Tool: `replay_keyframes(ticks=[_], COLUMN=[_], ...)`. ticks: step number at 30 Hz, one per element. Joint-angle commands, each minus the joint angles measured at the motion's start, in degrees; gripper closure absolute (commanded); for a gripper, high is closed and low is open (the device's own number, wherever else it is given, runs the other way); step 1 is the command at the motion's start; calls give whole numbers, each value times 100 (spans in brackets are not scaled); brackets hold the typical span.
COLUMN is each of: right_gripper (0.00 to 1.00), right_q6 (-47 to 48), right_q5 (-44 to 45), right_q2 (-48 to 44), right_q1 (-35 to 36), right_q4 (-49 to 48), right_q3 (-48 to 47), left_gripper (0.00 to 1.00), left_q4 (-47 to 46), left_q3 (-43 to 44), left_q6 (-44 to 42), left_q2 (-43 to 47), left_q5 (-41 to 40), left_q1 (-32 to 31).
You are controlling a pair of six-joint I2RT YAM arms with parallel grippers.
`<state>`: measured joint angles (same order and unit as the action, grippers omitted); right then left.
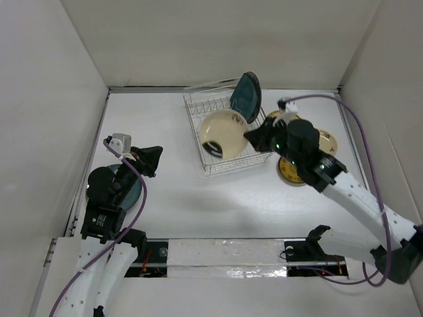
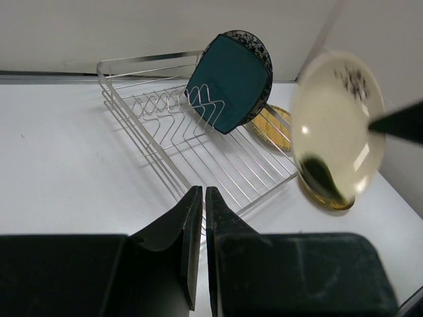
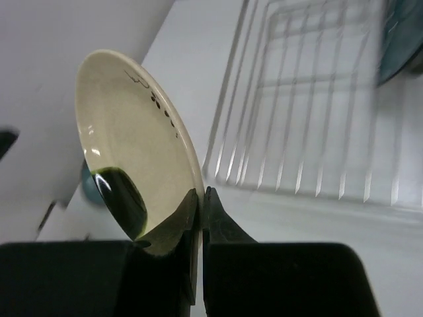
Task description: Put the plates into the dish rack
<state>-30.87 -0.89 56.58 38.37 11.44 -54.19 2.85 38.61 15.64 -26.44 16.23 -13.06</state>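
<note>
The wire slots beside the square teal plate (image 1: 246,96) are empty, outward and below, so the robot's right gripper should next carry the cream plate outward while turning, lower it and let it go.
The silver wire dish rack (image 1: 198,105) stands at the table's back middle; it also shows in the left wrist view (image 2: 152,109) and the right wrist view (image 3: 317,99). A square dark teal plate (image 1: 246,96) stands upright in its far right corner, with a dark patterned plate behind it (image 2: 259,41). My right gripper (image 1: 254,137) is shut on the rim of a round cream plate (image 1: 223,133) and holds it tilted over the rack's front part (image 3: 132,139). Gold plates (image 1: 291,172) lie right of the rack. My left gripper (image 1: 151,160) is shut and empty, left of the rack (image 2: 199,191).
A round teal plate (image 1: 131,191) lies under my left arm at the table's left side. White walls enclose the table on three sides. My right arm's purple cable (image 1: 360,125) loops over the right side.
</note>
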Motion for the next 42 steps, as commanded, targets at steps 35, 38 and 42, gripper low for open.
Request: replay_keyframes(ticks=[35, 38, 42], right_gripper=[100, 100, 100], right_q6=[2745, 2674, 2552], right_q5=[5485, 5494, 5485], right_q2=[6963, 7138, 7349], right_q1=[-357, -304, -251], right_q4=[1123, 1176, 1264], right_q3=[-6675, -6683, -6736], left_gripper=[96, 96, 96], left_q4=[-162, -162, -153], left_q3=[59, 59, 59], left_q6=[27, 27, 27], left_q2=[-116, -107, -107], left_q5=[-32, -32, -58], left_q1=[-21, -21, -21])
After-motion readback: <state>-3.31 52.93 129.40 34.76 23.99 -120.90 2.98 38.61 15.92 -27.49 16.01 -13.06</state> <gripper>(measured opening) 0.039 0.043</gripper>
